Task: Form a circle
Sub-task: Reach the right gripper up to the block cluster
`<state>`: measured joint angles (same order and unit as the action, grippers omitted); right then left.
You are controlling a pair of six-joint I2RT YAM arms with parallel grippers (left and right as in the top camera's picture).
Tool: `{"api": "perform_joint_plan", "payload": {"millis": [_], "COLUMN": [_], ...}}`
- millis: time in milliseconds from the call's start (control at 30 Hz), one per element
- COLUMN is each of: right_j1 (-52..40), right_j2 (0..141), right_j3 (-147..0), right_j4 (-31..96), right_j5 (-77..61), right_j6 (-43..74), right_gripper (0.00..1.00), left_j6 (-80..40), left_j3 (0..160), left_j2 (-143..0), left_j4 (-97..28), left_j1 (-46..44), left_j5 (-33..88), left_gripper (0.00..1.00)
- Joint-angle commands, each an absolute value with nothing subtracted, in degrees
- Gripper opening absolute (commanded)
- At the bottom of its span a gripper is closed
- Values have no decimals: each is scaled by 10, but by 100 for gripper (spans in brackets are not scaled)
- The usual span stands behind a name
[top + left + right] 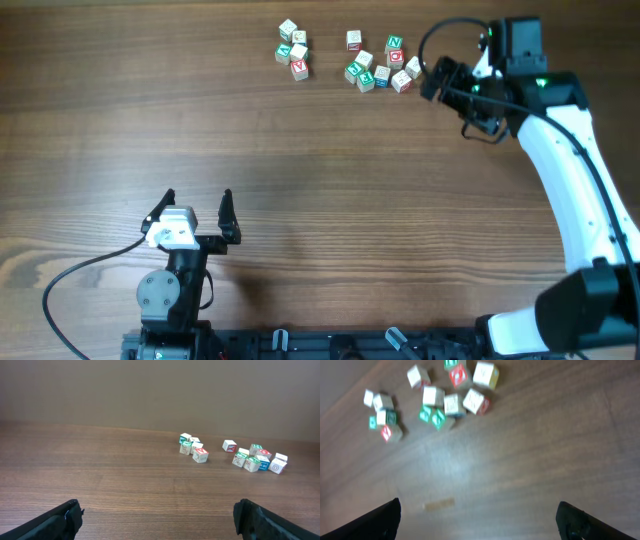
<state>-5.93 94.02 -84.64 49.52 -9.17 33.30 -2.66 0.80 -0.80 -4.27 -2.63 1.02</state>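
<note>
I need to move my right gripper outward over the cluster, turn it, and lower it astride the red-faced block, because the green N block sits against the far side of the red-faced block.
Small letter blocks lie in two loose clusters at the far side of the table. The left cluster (299,68) (200,455) (393,433) holds several blocks. The right cluster (365,80) (252,464) (433,396) holds several more, with one white block (353,39) a little apart. My right gripper (435,78) (477,520) hovers open just right of the right cluster, with nothing between its fingers. My left gripper (197,205) (157,517) stands open and empty near the front left, far from the blocks.
The table (300,180) is brown wood grain. A small tan mark (439,505) shows on the wood below my right gripper. The right arm (570,160) reaches in from the front right corner. A black cable (80,275) trails from the left arm's base.
</note>
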Motion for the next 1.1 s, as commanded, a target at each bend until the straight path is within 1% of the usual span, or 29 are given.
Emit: {"api": "perform_joint_plan", "payload": {"millis": [0, 133, 333, 500, 600, 700, 767, 833, 967, 1067], "right_j1": [-72, -84, -86, -87, -87, -88, -88, -92, -101, -104], "right_j2": [984, 1003, 1005, 1040, 1103, 1180, 1237, 1277, 1285, 1285], "right_j3": [-902, -938, -938, -939, -950, -993, -1038, -1066, -1067, -1067], "right_j4": [495, 518, 539, 501, 450, 421, 413, 395, 334, 265], "right_j5": [-53, -42, -8, -4, -4, -4, -2, 1, 2, 2], "right_j6": [385, 403, 417, 434, 434, 412, 391, 372, 306, 217], "right_gripper": [100, 99, 99, 99, 99, 94, 88, 88, 88, 88], "left_j6": [-30, -30, -30, -30, -30, -30, -30, -30, -30, -30], "left_j3": [3, 3, 3, 3, 3, 3, 3, 3, 3, 3], "left_j2": [-3, -3, -3, -3, -3, -3, -3, -3, -3, -3], "left_j4": [-43, -43, -43, -43, -43, -43, -43, -43, -43, -43], "left_j1": [-29, -29, -29, -29, -29, -29, -29, -29, -29, -29], "left_j5": [19, 19, 19, 19, 19, 19, 19, 19, 19, 19], "left_gripper": [100, 100, 100, 100, 100, 100, 100, 100, 100, 100]}}
